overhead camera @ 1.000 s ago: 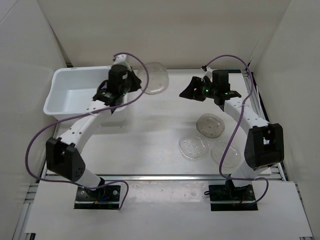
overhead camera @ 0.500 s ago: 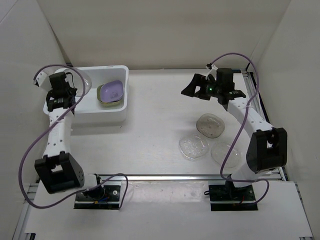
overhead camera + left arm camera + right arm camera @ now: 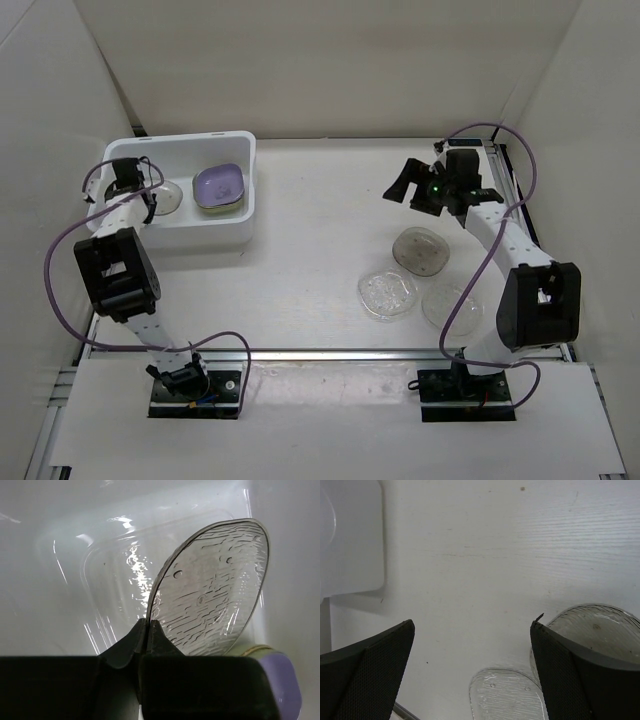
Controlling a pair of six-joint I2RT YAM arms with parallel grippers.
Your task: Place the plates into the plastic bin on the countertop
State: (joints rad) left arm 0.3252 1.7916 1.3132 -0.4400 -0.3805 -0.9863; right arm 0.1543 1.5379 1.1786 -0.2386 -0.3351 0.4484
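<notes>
The bin's bottom is below my fingers, so next I need to lower my left gripper toward it beside the purple plate and release the clear plate's rim.
The white plastic bin stands at the back left of the countertop. A purple plate lies in its right half. My left gripper is inside the bin's left half, shut on the rim of a round clear plate. In the left wrist view that plate stands tilted on edge above the bin floor, pinched between my fingertips, with the purple plate beside it. My right gripper is open and empty above the countertop, jaws wide in the right wrist view.
Three clear plates lie on the countertop at the right: a greyish round one, one in front of it, and one by the right arm's base. The right wrist view shows two of them and the bin's corner.
My left arm swung from the bin's right side to its left and lowered the clear plate into the bin. My right gripper shifted slightly right, still open.
</notes>
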